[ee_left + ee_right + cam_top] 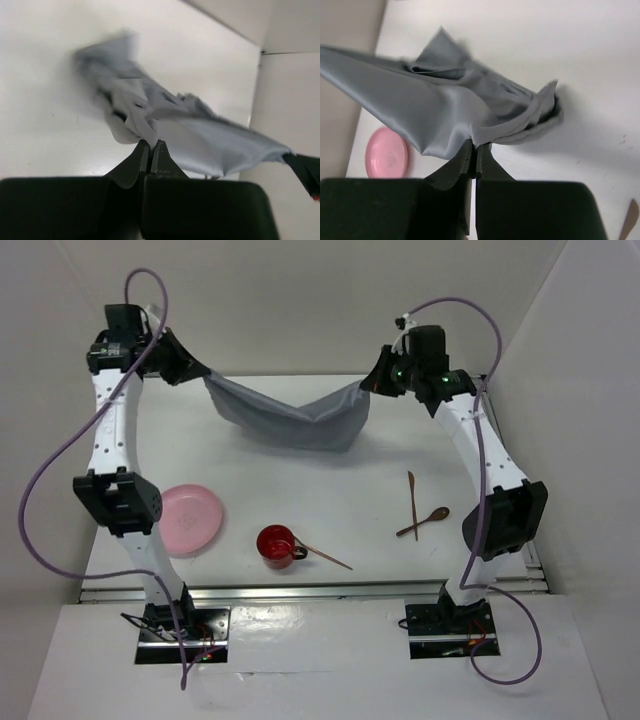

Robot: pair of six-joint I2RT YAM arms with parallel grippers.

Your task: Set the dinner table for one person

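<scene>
The right gripper pulls away from the left gripper next, then moves back and down a little and releases the cloth above the table, farther out than the crossed utensils, because the grey cloth sags.
A grey cloth hangs stretched between both arms above the far part of the white dinner table, its middle sagging in the air. My left gripper is shut on the cloth's left corner. My right gripper is shut on its right corner. Nearer on the table lie a pink plate, a red cup with a wooden stick beside it, and a wooden spoon crossed with another wooden utensil.
White walls enclose the table at the back and on both sides. An aluminium rail runs along the near edge by the arm bases. The pink plate shows below the cloth in the right wrist view.
</scene>
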